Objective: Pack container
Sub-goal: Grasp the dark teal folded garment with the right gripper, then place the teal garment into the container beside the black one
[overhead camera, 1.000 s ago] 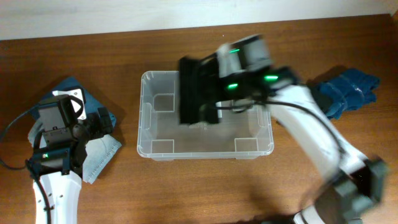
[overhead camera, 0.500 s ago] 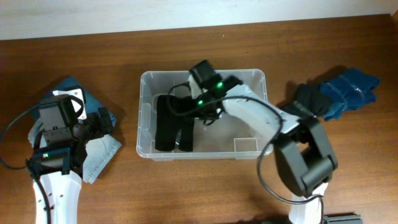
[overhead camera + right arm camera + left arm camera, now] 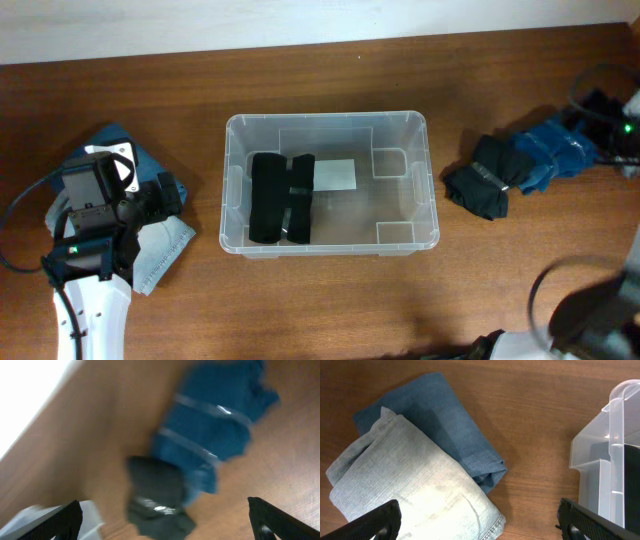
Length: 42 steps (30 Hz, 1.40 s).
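Observation:
I should lower my right gripper onto the end of the blue garment away from the dark bundle [image 3: 157, 495] before I grab the blue garment.
The clear container [image 3: 330, 118] stands mid-table with a white label [image 3: 335, 174] on its base. A folded black garment [image 3: 280, 198] lies in its left half. My left gripper [image 3: 480, 525] hangs open over a folded light denim piece [image 3: 410, 490], with the container's corner [image 3: 615, 460] to its right. My right gripper [image 3: 165, 522] is open and holds nothing, above a dark bundle [image 3: 157, 495] and a blue garment [image 3: 210, 435]. That view is blurred. In the overhead view only part of the right arm [image 3: 625, 125] shows at the far right edge.
Left of the container a darker blue denim piece [image 3: 115, 140] lies under the light one [image 3: 160, 250]. The dark bundle [image 3: 483, 188] and blue garment [image 3: 555, 150] lie right of the container. The right arm's base [image 3: 590, 320] is at the bottom right.
My right gripper opened and left the black garment in the container. It then swung away to the right, over the pile there. The left arm has stayed still.

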Available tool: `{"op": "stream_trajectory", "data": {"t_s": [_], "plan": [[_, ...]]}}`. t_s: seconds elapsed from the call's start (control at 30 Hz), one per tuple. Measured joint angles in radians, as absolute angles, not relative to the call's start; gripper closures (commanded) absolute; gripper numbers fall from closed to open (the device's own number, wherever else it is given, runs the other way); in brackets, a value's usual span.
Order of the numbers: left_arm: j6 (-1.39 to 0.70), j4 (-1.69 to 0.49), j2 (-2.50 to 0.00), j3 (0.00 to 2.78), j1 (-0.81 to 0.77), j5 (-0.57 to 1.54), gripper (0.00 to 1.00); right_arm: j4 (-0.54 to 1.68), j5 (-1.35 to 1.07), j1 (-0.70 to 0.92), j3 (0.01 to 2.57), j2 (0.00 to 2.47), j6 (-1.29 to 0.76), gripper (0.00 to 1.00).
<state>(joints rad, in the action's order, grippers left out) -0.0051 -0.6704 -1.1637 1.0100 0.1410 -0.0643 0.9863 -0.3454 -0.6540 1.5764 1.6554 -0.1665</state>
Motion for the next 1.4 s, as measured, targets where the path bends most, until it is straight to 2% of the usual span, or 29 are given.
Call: {"op": "stream_trajectory", "data": {"t_s": [0.1,0.3,0.33,0.4,0.43,0.47,0.5,0.53,0.87,1.1,1.23,1.27,1.4], "plan": [[-0.005,-0.670,-1.164,1.010,0.141,-0.064,0.01,0.908,-0.456,-0.794,1.492,1.860,-0.124,0.02],[-0.005,-0.672,-1.164,1.010,0.141,-0.064,0.01,0.798,-0.529,-0.817,1.480,2.037,-0.105,0.00],[-0.005,-0.671,-1.164,1.010,0.141,-0.064,0.01,0.774,-0.543,-0.815,1.480,2.063,-0.105,0.10],[-0.005,-0.671,-1.164,1.010,0.141,-0.059,0.01,0.737,-0.575,-0.808,1.480,2.108,-0.105,0.43],[-0.005,-0.671,-1.164,1.010,0.141,-0.057,0.00,0.715,-0.595,-0.798,1.480,2.127,-0.103,0.54],[-0.005,-0.671,-1.164,1.010,0.141,-0.056,0.01,0.707,-0.611,-0.792,1.480,2.135,-0.109,0.57],[-0.005,-0.670,-1.164,1.010,0.141,-0.056,0.01,0.693,-0.624,-0.783,1.480,2.139,-0.107,0.68],[-0.005,-0.670,-1.164,1.010,0.141,-0.056,0.01,0.676,-0.630,-0.775,1.480,2.139,-0.104,0.96],[-0.005,-0.670,-1.164,1.010,0.141,-0.052,0.01,0.696,-0.677,-0.764,1.501,2.096,-0.113,0.96],[-0.005,-0.671,-1.164,1.010,0.141,-0.033,0.01,0.722,-0.645,-0.700,1.600,1.687,-0.096,0.96],[-0.005,-0.670,-1.164,1.010,0.141,-0.033,0.01,0.834,-0.656,-0.535,1.646,1.465,-0.049,0.96],[-0.005,-0.670,-1.164,1.010,0.141,-0.030,0.00,0.916,-0.665,-0.431,1.650,1.422,-0.019,0.96],[-0.005,-0.669,-1.164,1.010,0.141,-0.029,0.01,1.044,-0.638,-0.149,1.621,1.459,0.035,0.96]]}}
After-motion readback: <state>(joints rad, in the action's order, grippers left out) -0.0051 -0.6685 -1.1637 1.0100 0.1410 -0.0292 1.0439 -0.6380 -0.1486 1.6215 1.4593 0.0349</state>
